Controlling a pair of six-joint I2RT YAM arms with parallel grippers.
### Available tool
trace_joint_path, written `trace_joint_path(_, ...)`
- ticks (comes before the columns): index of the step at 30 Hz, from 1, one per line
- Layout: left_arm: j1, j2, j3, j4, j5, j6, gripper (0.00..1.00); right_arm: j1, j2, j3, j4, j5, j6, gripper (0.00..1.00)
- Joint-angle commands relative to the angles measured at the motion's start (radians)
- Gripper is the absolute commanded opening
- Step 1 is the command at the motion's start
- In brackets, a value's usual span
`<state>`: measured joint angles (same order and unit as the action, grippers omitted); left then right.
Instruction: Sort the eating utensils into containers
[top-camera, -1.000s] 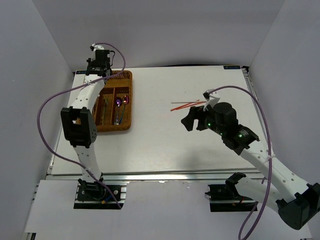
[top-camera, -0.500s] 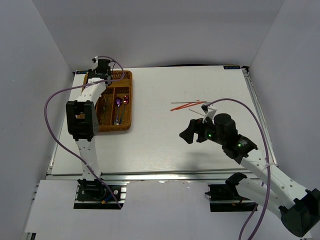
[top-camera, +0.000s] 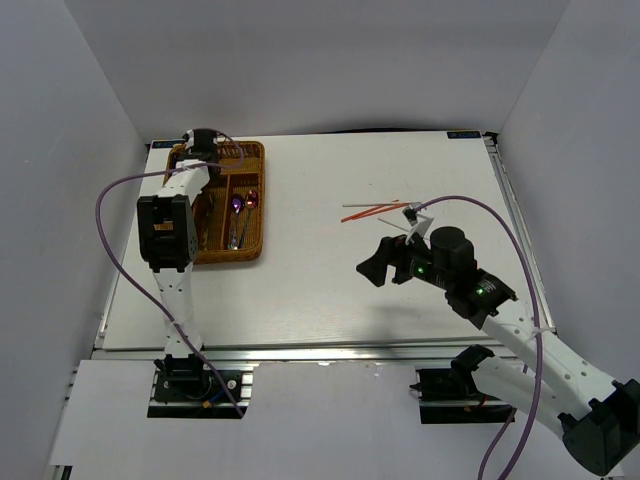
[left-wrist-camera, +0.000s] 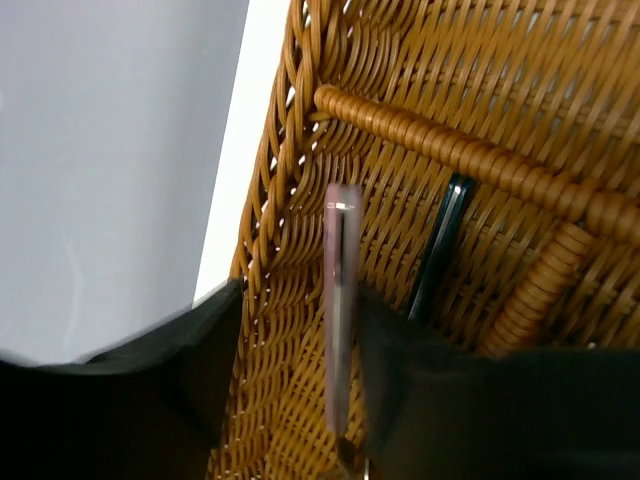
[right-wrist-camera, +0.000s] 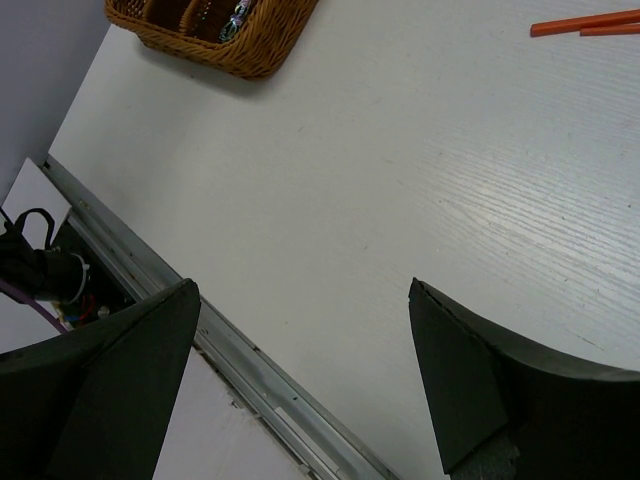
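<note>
Next, my right gripper will move outward and down onto the white chopstick's end near the red ones, since it lies below and outward of my fingers, outside the tray.
The brown wicker tray stands at the table's far left. Purple spoons and a silver piece lie in its long slots. My left gripper hangs over the tray's far left corner. In the left wrist view its jaws stand apart, wider than the slim pink-purple utensil handle that rests against the right finger over the wicker floor. Red chopsticks and a white one lie on the table. My right gripper is open and empty, nearer than the chopsticks, above bare table.
A dark slim handle lies on the tray floor beside a woven divider. The right wrist view shows the tray's corner, the red chopsticks and the table's metal front rail. White walls enclose the table.
My left wrist has swung to the tray's far left corner and dropped lower. My right gripper has drawn back toward the near side, away from the chopsticks.
</note>
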<state>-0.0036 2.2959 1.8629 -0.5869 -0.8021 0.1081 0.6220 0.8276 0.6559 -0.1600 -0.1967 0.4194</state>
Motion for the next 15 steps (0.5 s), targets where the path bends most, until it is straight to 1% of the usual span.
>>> trace_joint_path(1,0.001,-0.052,0.055,-0.022,0.009,-0.034,0.61,0.002,0.01,0.02,0.034,0.006,-0.001,0.89)
trace_joint_path(3,0.001,-0.09,0.056,-0.027,0.006,-0.044,0.67,0.002,0.019,0.028,0.03,0.017,-0.004,0.9)
trace_joint_path(4,0.001,-0.105,0.056,-0.033,0.007,-0.044,0.71,0.002,0.024,0.033,0.021,0.022,-0.005,0.89)
trace_joint_path(6,0.001,-0.165,0.052,-0.033,0.001,-0.053,0.75,0.004,0.031,0.048,0.013,0.039,-0.008,0.89)
trace_joint_path(7,0.001,-0.183,0.039,-0.025,0.0,-0.051,0.78,0.004,0.034,0.053,0.01,0.046,-0.008,0.89)
trace_joint_path(9,0.001,-0.22,0.032,-0.027,-0.002,-0.057,0.79,0.004,0.048,0.073,-0.012,0.066,-0.013,0.89)
trace_joint_path(11,0.001,-0.274,0.027,-0.042,-0.006,-0.077,0.98,0.004,0.071,0.089,-0.054,0.109,-0.016,0.89)
trace_joint_path(13,0.001,-0.343,0.012,-0.053,-0.005,-0.09,0.98,0.002,0.087,0.122,-0.088,0.157,-0.019,0.89)
trace_joint_path(15,0.001,-0.4,0.001,-0.062,0.004,-0.154,0.98,0.004,0.108,0.155,-0.14,0.265,-0.018,0.89)
